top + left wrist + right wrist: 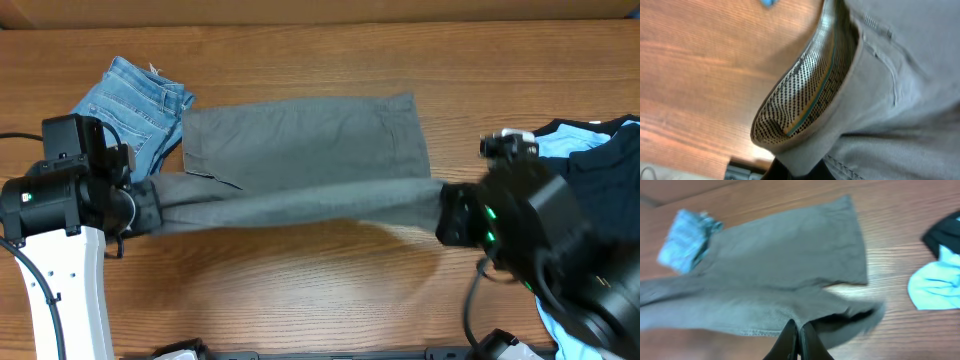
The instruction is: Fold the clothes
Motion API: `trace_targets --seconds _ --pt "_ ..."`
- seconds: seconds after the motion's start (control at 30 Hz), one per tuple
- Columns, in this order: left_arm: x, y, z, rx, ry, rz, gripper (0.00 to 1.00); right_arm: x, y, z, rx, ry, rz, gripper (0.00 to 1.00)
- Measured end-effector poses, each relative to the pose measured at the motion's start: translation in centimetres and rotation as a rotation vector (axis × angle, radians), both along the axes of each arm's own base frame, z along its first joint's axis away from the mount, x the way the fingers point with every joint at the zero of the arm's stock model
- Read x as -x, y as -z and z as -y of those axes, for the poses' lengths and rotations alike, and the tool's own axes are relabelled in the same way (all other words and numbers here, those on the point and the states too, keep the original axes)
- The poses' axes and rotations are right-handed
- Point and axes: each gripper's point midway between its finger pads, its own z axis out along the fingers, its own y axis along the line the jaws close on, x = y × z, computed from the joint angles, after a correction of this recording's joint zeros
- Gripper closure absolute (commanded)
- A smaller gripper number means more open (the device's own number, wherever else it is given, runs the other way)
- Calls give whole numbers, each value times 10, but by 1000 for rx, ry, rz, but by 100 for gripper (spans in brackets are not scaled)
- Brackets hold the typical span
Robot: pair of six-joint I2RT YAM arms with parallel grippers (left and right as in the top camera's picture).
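Observation:
The waistband end goes outward and down with my left gripper next, for release on the flat leg's far corner [192,115] by the jeans [140,100], which lies outward and below it.
Grey trousers [300,140] lie across the middle of the wooden table, one leg flat, the near leg lifted and stretched between both grippers. My left gripper [140,205] is shut on the waistband end, whose dotted lining [800,95] shows in the left wrist view. My right gripper [445,212] is shut on the hem end [805,315], fingers pressed together on the fabric [796,330]. Folded blue jeans [140,100] sit at the far left; they also show in the right wrist view [685,240].
A pile of dark and light blue clothes [600,150] lies at the right edge; it also shows in the right wrist view [940,280]. Bare wooden table [300,290] lies in front of the trousers.

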Motion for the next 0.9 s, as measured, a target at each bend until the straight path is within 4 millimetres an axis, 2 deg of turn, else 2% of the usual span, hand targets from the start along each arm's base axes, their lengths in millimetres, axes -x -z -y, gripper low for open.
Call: trace_targets --seconds 0.17,0.3,0.5,0.63,0.67,0.7,0.73,0.77,0.8,0.83,0.9 --pt "-37 -11 -4 -1 -21 150 96 -46 27 14 44 161 -82 96" --pt "-62 -10 1 28 -3 208 96 -97 48 20 51 226 -105 96" --pt "-111 11 -3 59 1 239 93 -170 80 15 36 204 -92 96" --pt "-150 30 -5 88 14 280 79 -206 112 16 26 204 -118 96" --pt "-161 34 -6 94 18 298 72 -215 122 18 29 208 -129 91" --pt "-169 38 -6 100 22 310 67 -223 131 20 27 217 -132 75" --pt "-178 42 -6 107 26 321 50 -231 140 24 30 229 -139 55" --pt "-185 47 -7 110 31 331 41 -238 148 28 39 233 -142 35" --pt "-191 52 -7 117 30 335 37 -246 158 33 45 242 -149 25" --pt "-196 58 -6 125 33 330 34 -251 166 38 57 241 -158 20" --pt "-198 68 -4 142 38 309 24 -252 180 47 81 236 -189 18"
